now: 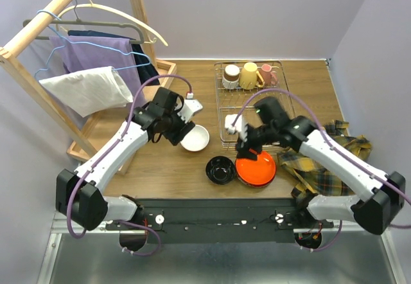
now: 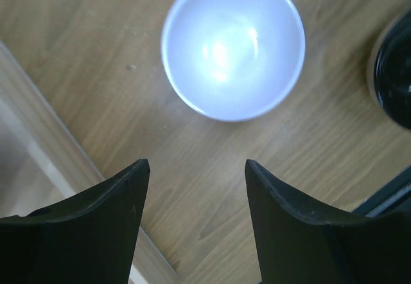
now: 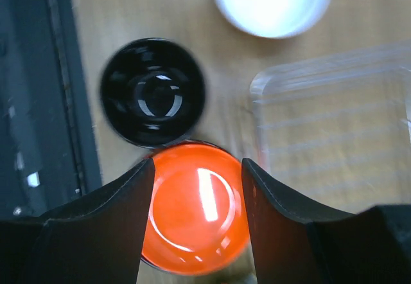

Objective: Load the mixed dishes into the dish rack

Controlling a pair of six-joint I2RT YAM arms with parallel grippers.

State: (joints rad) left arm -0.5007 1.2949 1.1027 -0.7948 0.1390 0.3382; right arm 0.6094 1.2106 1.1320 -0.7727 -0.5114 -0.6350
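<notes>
I need to move my right gripper back and down next, so that its fingers are on either side of the empty black bowl's near rim, because the black bowl is below it, to its left in the top view.
The silver wire dish rack point(image 1: 252, 114) stands at the back centre with a cream-and-brown cup point(image 1: 231, 75), a yellow mug point(image 1: 249, 74) and a pink mug point(image 1: 269, 75) at its far end. A black bowl point(image 1: 220, 169) and an orange-red bowl point(image 1: 255, 168) sit on the table in front of it, and a white bowl point(image 1: 194, 137) to its left. My left gripper point(image 1: 178, 133) is open and empty just left of the white bowl point(image 2: 232, 46). My right gripper point(image 1: 248, 148) is open above the orange-red bowl point(image 3: 196, 213), its fingers to either side of the bowl.
A plaid cloth point(image 1: 327, 162) lies at the right. A wooden clothes-rack tray point(image 1: 96, 126) with hangers and cloths stands at the left; its edge point(image 2: 38, 149) is close to my left fingers. The dish rack lies behind the black bowl point(image 3: 153, 91).
</notes>
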